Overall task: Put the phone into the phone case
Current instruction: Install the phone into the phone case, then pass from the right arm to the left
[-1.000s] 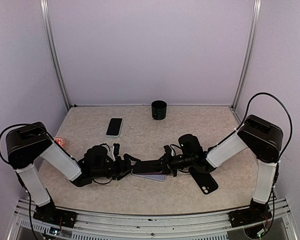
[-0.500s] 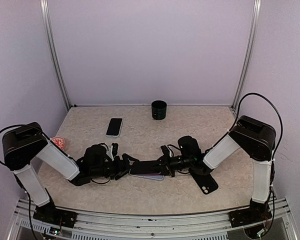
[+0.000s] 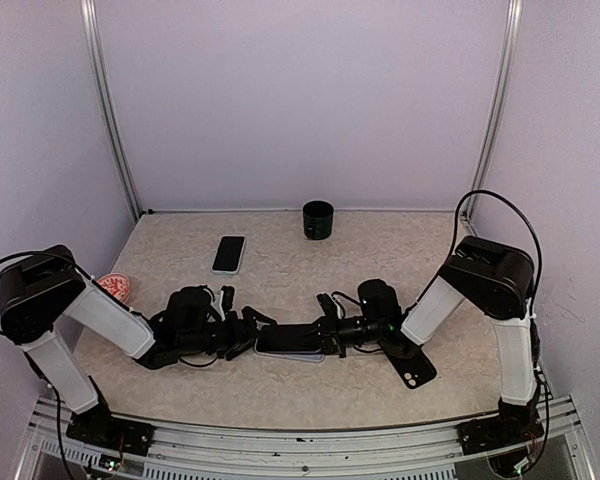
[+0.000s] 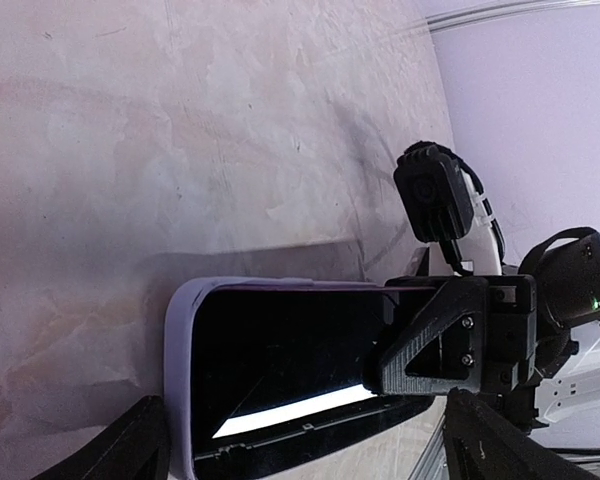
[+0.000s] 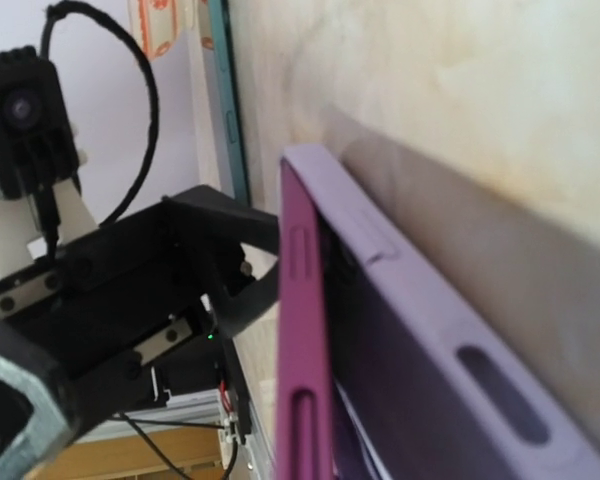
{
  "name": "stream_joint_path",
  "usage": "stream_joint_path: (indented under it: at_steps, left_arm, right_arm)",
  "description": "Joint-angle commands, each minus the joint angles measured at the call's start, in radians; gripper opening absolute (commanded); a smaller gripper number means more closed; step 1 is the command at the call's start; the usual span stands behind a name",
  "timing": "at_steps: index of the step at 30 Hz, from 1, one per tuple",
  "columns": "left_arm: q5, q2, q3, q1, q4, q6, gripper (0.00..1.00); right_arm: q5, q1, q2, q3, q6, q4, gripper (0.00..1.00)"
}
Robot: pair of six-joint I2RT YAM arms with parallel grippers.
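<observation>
The phone should be released by my right gripper next, with the gripper staying almost where it is, low over the lavender case (image 3: 292, 354) (image 5: 408, 352).
The phone (image 3: 292, 333), black-screened with a magenta edge (image 5: 302, 330), lies tilted over the lavender phone case (image 3: 292, 354) in the middle of the table. In the left wrist view the phone (image 4: 280, 350) sits inside the case's left rim (image 4: 177, 360), its near long edge raised out. My right gripper (image 3: 330, 328) is shut on the phone's right end, one finger (image 4: 450, 335) lying over the screen. My left gripper (image 3: 248, 330) is open, its fingers on either side of the case's left end without touching it.
A black phone case (image 3: 408, 365) lies under my right forearm. A second phone (image 3: 229, 254) lies at the back left. A black cup (image 3: 318, 219) stands at the back wall. A red-and-white round thing (image 3: 115, 287) rests by my left arm.
The right gripper has moved the phone a little to the left together with the case. The left gripper has backed off slightly left and stays open.
</observation>
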Motion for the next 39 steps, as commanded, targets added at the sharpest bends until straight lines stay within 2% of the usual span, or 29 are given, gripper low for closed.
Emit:
stream_joint_path:
  at_steps: [1, 9, 14, 26, 39]
  left_arm:
    - [0.039, -0.033, 0.009, 0.010, 0.009, 0.001, 0.93]
    - [0.023, -0.078, 0.024, 0.041, -0.115, 0.029, 0.94]
    - [0.028, -0.070, 0.024, 0.045, -0.126, 0.028, 0.93]
    - [0.195, 0.046, 0.051, 0.014, 0.062, -0.015, 0.83]
    - [0.226, 0.066, 0.055, 0.003, 0.112, -0.020, 0.73]
  right_arm:
    - [-0.089, 0.012, 0.044, -0.035, 0.046, 0.191, 0.00]
    - [-0.095, 0.005, 0.033, -0.049, 0.058, 0.252, 0.00]
    - [-0.096, 0.005, 0.010, -0.044, 0.064, 0.267, 0.00]
    - [-0.095, 0.005, 0.013, -0.025, 0.055, 0.258, 0.00]
    - [-0.094, 0.005, 0.035, -0.011, 0.033, 0.205, 0.00]
